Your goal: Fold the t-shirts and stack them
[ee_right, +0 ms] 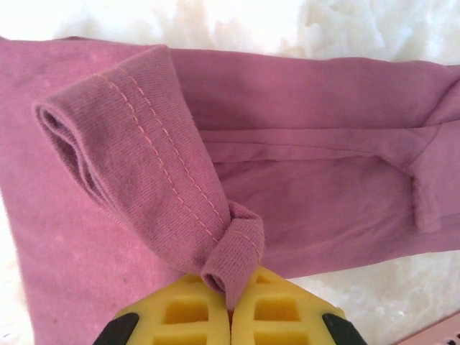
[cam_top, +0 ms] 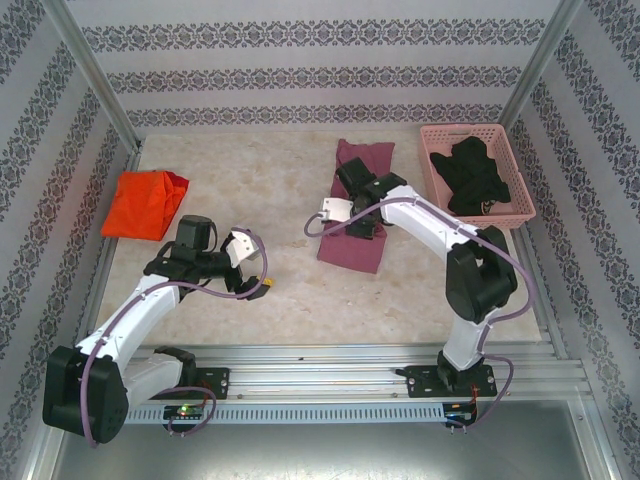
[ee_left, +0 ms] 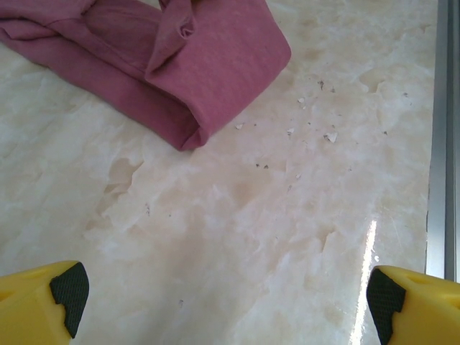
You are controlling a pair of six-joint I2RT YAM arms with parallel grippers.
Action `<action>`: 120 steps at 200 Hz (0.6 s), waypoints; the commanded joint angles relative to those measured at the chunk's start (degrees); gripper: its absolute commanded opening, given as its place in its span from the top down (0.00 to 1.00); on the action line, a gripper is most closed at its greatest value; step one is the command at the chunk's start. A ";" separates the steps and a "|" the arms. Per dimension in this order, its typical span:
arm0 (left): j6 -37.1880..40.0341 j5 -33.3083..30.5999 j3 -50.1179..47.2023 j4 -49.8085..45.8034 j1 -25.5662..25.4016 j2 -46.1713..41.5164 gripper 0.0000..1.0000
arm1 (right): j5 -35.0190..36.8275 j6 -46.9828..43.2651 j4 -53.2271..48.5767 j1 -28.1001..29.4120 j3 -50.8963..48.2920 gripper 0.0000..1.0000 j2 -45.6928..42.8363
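I next draw the pinched, still lifted hem corner outward with my right gripper onto the maroon t-shirt's flat middle [ee_right: 316,208] and release it.
The maroon t-shirt [cam_top: 352,245] lies as a long folded strip right of the table's middle. My right gripper [cam_top: 362,230] sits low over it. In the right wrist view the gripper [ee_right: 231,298] is shut, its yellow fingers pinching a stitched hem fold [ee_right: 231,251] of the maroon t-shirt [ee_right: 316,108], lifted a little off the layers below. The orange t-shirt [cam_top: 142,203] is folded into a flat square at the table's left edge. My left gripper [cam_top: 262,285] hangs open over bare marble; in its wrist view it [ee_left: 224,298] holds nothing, and the maroon t-shirt's end [ee_left: 215,57] lies ahead.
A pink basket [cam_top: 462,131] at the back right holds dark garments [cam_top: 478,178]; its corner [ee_right: 440,338] shows beside the right gripper. Patterned walls enclose the marble table [cam_top: 260,180]. A metal rail [ee_left: 447,144] runs along the table edge.
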 commanded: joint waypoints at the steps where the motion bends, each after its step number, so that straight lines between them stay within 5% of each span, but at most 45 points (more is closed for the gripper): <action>1: -1.14 0.46 -1.05 3.93 -0.54 -0.19 0.00 | 1.20 -1.86 3.08 -1.24 3.65 1.00 2.47; 120: -1.71 0.03 -0.61 4.46 -0.48 0.72 0.00 | 2.27 -2.54 7.34 -5.38 11.74 1.00 13.75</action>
